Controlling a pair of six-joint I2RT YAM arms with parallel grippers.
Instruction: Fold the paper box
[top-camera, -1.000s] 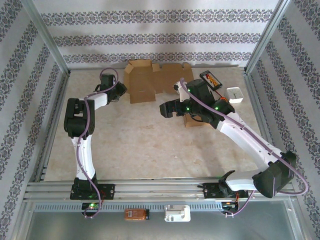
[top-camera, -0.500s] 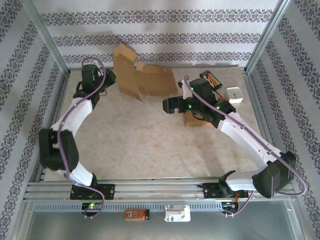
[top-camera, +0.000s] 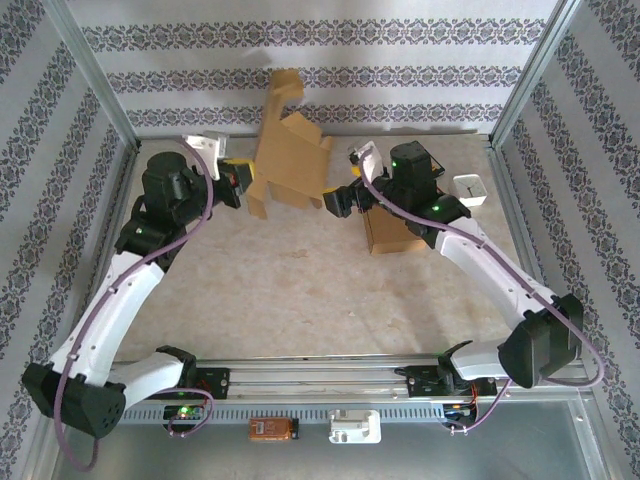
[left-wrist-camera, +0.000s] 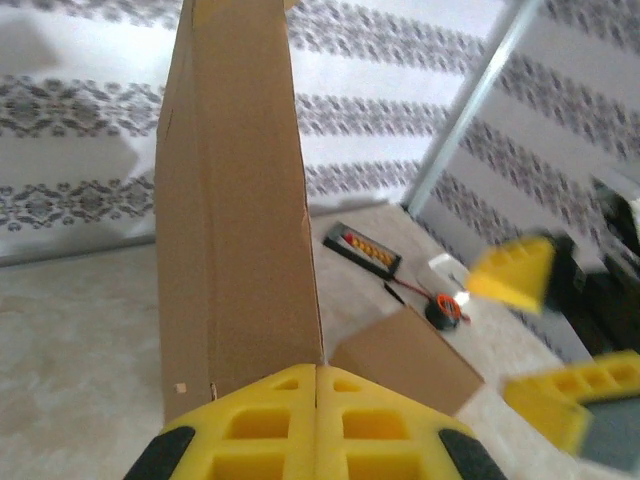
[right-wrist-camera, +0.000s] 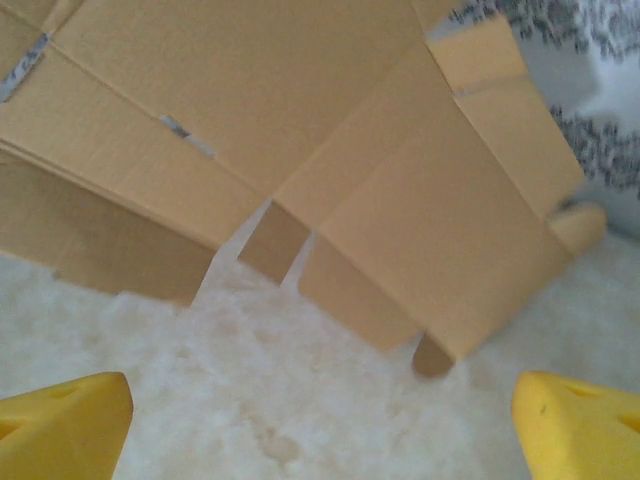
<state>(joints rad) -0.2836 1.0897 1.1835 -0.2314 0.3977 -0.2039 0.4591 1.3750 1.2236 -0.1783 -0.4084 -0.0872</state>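
Observation:
My right gripper moves outward next, past the hanging panel of the box. It goes onto the upper edge at the paper box's (top-camera: 287, 84) far end, since that edge lies outward of the gripper.
The paper box (top-camera: 285, 160) is a flat brown cardboard blank with flaps, held up on edge above the back of the table. My left gripper (top-camera: 243, 183) is shut on its lower left edge. In the left wrist view the yellow jaws (left-wrist-camera: 317, 370) meet on the card's bottom edge, and the paper box (left-wrist-camera: 235, 200) rises straight up from them. My right gripper (top-camera: 340, 195) stands open just right of the blank, apart from it. From the right wrist, the paper box (right-wrist-camera: 300, 130) hangs above the table with the right gripper (right-wrist-camera: 320, 420) below it, nothing between its fingers.
A second brown cardboard box (top-camera: 390, 235) lies on the table under the right arm. At the back right lie a black pack with orange marks (top-camera: 423, 158), a small white box (top-camera: 470, 190) and an orange tape measure (left-wrist-camera: 447, 310). Metal frame posts and patterned walls close in the table.
The blank lay flat at the back; my left gripper shut on it and has raised it upright. The left arm lifted and folded back. My right gripper moved slightly toward the back.

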